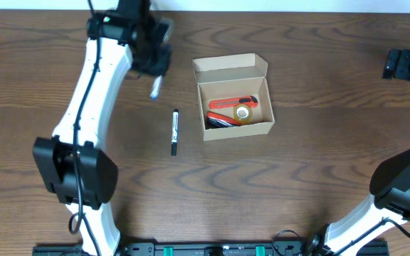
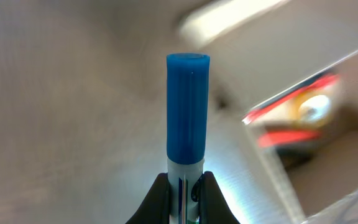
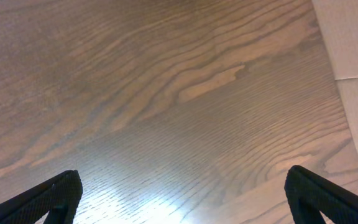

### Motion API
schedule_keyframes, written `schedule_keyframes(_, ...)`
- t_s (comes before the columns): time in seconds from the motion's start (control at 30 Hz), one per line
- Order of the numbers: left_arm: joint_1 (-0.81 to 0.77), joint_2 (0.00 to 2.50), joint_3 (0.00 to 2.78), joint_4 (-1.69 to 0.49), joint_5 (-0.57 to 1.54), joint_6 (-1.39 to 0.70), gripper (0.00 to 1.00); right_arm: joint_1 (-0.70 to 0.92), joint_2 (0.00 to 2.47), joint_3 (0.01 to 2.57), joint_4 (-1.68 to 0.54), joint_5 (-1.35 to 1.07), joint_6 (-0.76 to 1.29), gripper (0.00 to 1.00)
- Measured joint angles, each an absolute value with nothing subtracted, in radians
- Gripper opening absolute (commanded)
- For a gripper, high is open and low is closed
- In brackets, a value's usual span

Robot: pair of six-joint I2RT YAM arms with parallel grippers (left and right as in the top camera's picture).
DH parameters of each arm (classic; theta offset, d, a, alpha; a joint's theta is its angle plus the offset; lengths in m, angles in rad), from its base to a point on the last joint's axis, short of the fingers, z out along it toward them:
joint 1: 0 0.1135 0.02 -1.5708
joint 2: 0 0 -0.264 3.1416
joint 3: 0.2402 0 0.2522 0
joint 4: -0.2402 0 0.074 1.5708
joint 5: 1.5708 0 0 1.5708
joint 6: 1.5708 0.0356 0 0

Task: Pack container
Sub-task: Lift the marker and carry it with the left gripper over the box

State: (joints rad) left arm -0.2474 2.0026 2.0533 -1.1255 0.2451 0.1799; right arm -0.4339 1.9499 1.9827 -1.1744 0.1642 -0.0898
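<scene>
Next I will move my left gripper across to the open container, below it and right in the overhead view, lower the marker onto its red-and-black tool point(image 1: 230, 104) point(image 2: 289, 137) and release.
The tan cardboard container point(image 1: 235, 99) stands open at the table's middle, its flap lid tilted back. Inside lie a red-and-black tool point(image 1: 230, 104) and a roll of tape point(image 1: 243, 113). My left gripper point(image 1: 155, 84) is shut on a blue-capped marker point(image 2: 188, 112), held above the table to the left of the container. The container shows blurred at the right of the left wrist view point(image 2: 316, 124). A black marker point(image 1: 174, 132) lies on the table in front of the left gripper. My right gripper point(image 3: 182, 196) is open and empty at the far right over bare wood.
The table is dark wood-grain. A pale surface point(image 3: 353, 43) shows at the right edge of the right wrist view. The arm bases stand at the front left and front right.
</scene>
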Motion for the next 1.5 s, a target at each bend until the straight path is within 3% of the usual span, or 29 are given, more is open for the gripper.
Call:
schedule_keyframes(0.23, -0.367, 1.994, 2.140, -1.115, 0.313, 0.221, 0.06, -0.434, 1.950, 1.983, -1.174, 0.164, -0.090, 0.99)
schedule_keyframes(0.67, -0.417, 2.025, 2.140, -1.057, 0.633, 0.316, 0.06, -0.434, 1.950, 1.983, -1.174, 0.164, -0.090, 0.99)
schedule_keyframes(1.5, -0.483, 2.215, 2.144, -1.167, 0.653, 0.356, 0.06, -0.434, 1.950, 1.983, -1.174, 0.164, -0.090, 0.99)
